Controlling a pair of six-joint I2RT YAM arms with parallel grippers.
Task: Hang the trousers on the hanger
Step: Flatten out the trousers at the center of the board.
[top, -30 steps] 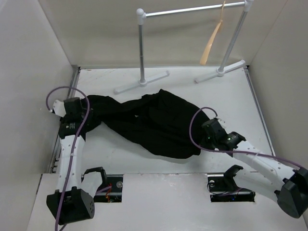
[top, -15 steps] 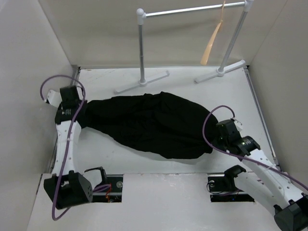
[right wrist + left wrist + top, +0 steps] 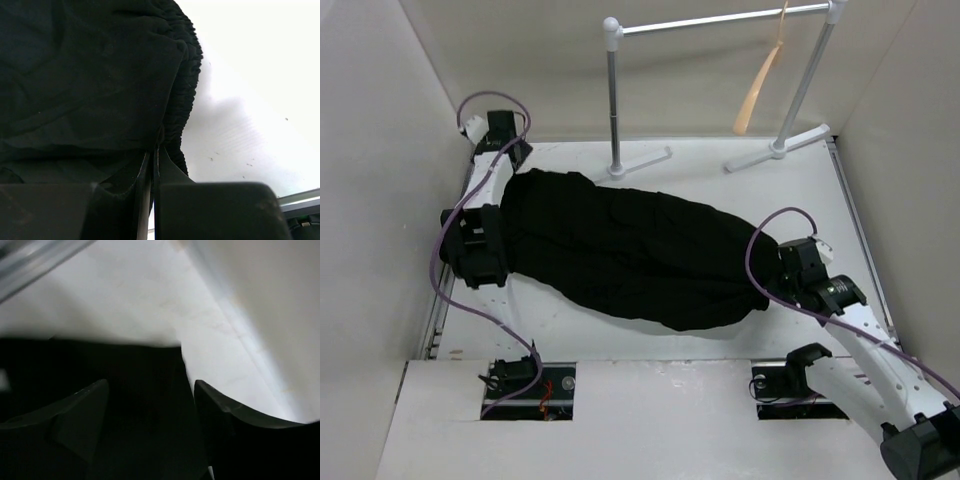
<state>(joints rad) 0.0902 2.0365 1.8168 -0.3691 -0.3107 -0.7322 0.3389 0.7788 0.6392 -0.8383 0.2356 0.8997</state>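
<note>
Next, my right gripper draws the trousers' waistband over the bare tabletop to its right in the top view, straightens the creased cloth, then releases the waistband.
The black trousers (image 3: 630, 255) lie stretched out across the table, from the far left corner to the right side. My left gripper (image 3: 516, 160) is over their far left end, by the left wall. In the left wrist view its jaws (image 3: 150, 385) stand open, with black cloth (image 3: 125, 370) beneath and between the fingers. My right gripper (image 3: 776, 282) is shut on the gathered elastic edge (image 3: 182, 95) of the trousers at their right end (image 3: 154, 150). The tan hanger (image 3: 760, 85) hangs from the rail at the back right, far from both grippers.
The white-and-grey rail stand (image 3: 613, 100) is at the back, with its feet (image 3: 620, 168) just behind the trousers. Side walls close in the table on the left and right. Purple cables loop over both arms.
My left arm swung back toward the far left corner, drawing the cloth out long and flat, then its jaws opened. The right gripper moved right with the waistband, still shut.
</note>
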